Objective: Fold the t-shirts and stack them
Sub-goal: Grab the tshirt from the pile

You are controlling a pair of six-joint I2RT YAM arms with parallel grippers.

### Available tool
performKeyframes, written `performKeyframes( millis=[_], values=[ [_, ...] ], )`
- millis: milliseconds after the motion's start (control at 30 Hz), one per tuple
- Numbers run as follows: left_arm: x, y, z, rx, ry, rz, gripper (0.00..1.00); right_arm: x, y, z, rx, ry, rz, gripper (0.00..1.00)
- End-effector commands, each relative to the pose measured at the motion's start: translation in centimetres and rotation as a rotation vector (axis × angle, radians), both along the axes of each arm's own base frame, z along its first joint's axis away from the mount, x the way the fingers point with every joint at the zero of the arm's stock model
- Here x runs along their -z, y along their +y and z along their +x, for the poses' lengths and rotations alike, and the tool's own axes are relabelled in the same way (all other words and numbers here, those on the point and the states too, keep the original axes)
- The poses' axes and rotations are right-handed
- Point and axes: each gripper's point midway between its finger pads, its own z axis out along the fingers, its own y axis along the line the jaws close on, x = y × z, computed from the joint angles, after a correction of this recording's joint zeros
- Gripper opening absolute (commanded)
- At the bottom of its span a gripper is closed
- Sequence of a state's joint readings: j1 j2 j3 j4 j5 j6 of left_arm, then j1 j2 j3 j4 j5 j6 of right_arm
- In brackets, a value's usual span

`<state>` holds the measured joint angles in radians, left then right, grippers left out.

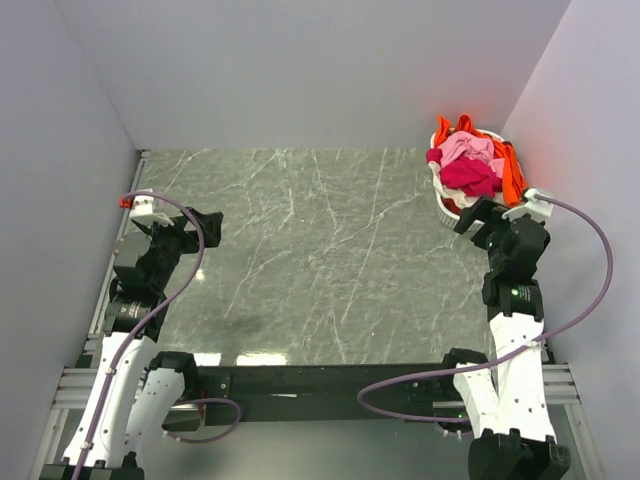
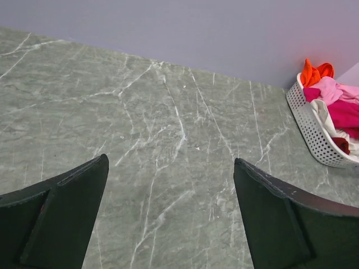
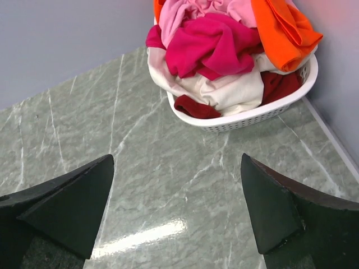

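The robot will bring its right gripper outward over the basket [image 1: 447,205] and down onto the pink shirt's side by the orange one, as pink cloth lies on top.
The t-shirts lie crumpled in a white basket [image 1: 447,205] at the table's far right corner. A light pink shirt [image 1: 463,149] lies on top, a magenta shirt [image 1: 468,176] below it, a bright orange shirt [image 1: 513,170] over the right rim. In the right wrist view the magenta shirt [image 3: 210,47], the pink shirt [image 3: 193,11] and the orange shirt [image 3: 283,31] show, with cream and dark red cloth beneath. My right gripper [image 3: 176,162] is open and empty just in front of the basket [image 3: 252,115]. My left gripper [image 2: 171,162] is open and empty over bare table at the left.
The table is grey-green marble [image 1: 310,260] with pale purple walls on three sides. The basket [image 2: 314,131] also shows at the right edge of the left wrist view. A dark rail [image 1: 320,380] runs along the near edge between the arm bases.
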<state>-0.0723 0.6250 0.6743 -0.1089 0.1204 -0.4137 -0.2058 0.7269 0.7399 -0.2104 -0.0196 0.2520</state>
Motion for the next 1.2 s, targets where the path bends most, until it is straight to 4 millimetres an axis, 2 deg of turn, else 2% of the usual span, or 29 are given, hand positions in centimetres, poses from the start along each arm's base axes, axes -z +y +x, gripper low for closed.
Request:
performKeyframes(
  millis=[0,67,133,200,233,300,333,367,400,433,467,500,533,567,600,633,667,700,733,767,800,867,900,1000,1133,1167],
  values=[
    [-1.9,-0.4,-0.1,0.026,-0.071,-0.018,0.99,-3.6,-0.2,0.5,0.004,-0.095,-0.002,1.00],
    [-1.9,-0.6,-0.1,0.032,-0.067,-0.020,1.00,-3.7,0.3,0.9,-0.041,-0.085,-0.035,1.00],
    [-1.9,-0.7,-0.2,0.042,-0.068,-0.022,0.99,-3.8,1.8,1.6,-0.168,-0.076,-0.107,1.00],
    [-1.9,-0.8,-0.2,0.045,-0.068,-0.023,0.99,-3.9,3.8,2.0,-0.333,-0.071,-0.191,1.00],
    [-2.1,-0.8,-0.2,0.045,-0.071,-0.023,0.99,-3.6,5.8,2.0,-0.490,-0.071,-0.276,1.00],
    [-1.9,-0.9,-0.2,0.051,-0.064,-0.022,0.99,-3.6,6.9,2.1,-0.578,-0.055,-0.329,1.00],
    [-2.0,-0.9,-0.1,0.051,-0.065,-0.023,0.99,-3.0,6.9,2.7,-0.596,-0.028,-0.351,1.00],
    [-2.0,-1.0,-0.1,0.055,-0.063,-0.023,0.99,-3.7,6.7,3.1,-0.588,-0.026,-0.357,1.00],
    [-1.9,-1.0,-0.1,0.055,-0.060,-0.023,0.99,-2.6,6.2,4.2,-0.579,0.025,-0.333,1.00],
    [-1.8,-1.0,0.0,0.057,-0.056,-0.023,0.99,-2.4,5.7,4.9,-0.553,0.051,-0.311,1.00],
    [-1.7,-1.0,0.0,0.058,-0.053,-0.023,0.99,-3.6,5.2,5.7,-0.539,0.057,-0.300,1.00],
    [-1.6,-1.2,0.0,0.066,-0.046,-0.024,0.99,-1.9,4.8,7.4,-0.548,0.123,-0.253,1.00],
    [-1.7,-1.2,0.1,0.068,-0.048,-0.023,0.99,-1.6,4.5,8.2,-0.548,0.149,-0.202,1.00],
    [-1.7,-1.2,0.1,0.069,-0.046,-0.023,0.99,-3.3,4.3,9.4,-0.541,0.143,-0.188,1.00],
    [-1.6,-1.2,0.0,0.072,-0.044,-0.021,0.99,-1.7,3.8,11.2,-0.537,0.197,-0.149,1.00],
    [-1.7,-1.2,0.1,0.069,-0.045,-0.020,0.99,-1.7,3.3,12.2,-0.506,0.205,-0.124,1.00],
    [-1.7,-1.2,0.0,0.071,-0.044,-0.018,0.99,-3.2,2.1,13.6,-0.447,0.187,-0.139,1.00],
    [-1.5,-1.1,0.1,0.066,-0.040,-0.017,0.99,-1.4,1.0,15.2,-0.406,0.243,-0.120,1.00],
    [-1.6,-1.1,0.1,0.063,-0.040,-0.015,0.99,-1.0,0.2,16.2,-0.367,0.267,-0.111,1.00],
    [-1.6,-1.1,0.2,0.063,-0.041,-0.014,0.99,-2.8,-0.8,17.5,-0.324,0.248,-0.123,0.98],
    [-1.4,-1.0,0.2,0.059,-0.033,-0.012,0.99,0.2,-2.4,18.3,-0.259,0.355,-0.108,0.95],
    [-1.4,-1.1,0.3,0.066,-0.032,-0.012,0.99,0.1,-3.7,19.4,-0.213,0.379,-0.119,0.87],
    [-1.3,-1.2,0.3,0.068,-0.027,-0.012,1.00,1.3,-4.5,19.7,-0.185,0.410,-0.128,0.84],
    [-1.2,-1.3,0.4,0.074,-0.021,-0.012,0.99,2.2,-5.7,20.3,-0.144,0.429,-0.167,0.82],
    [-1.1,-1.4,0.4,0.083,-0.019,-0.015,0.99,2.2,-7.0,21.8,-0.105,0.413,-0.195,0.81],
    [-1.1,-1.5,0.4,0.084,-0.019,-0.015,0.99,0.8,-7.3,22.7,-0.097,0.378,-0.201,0.80]
  ],
)
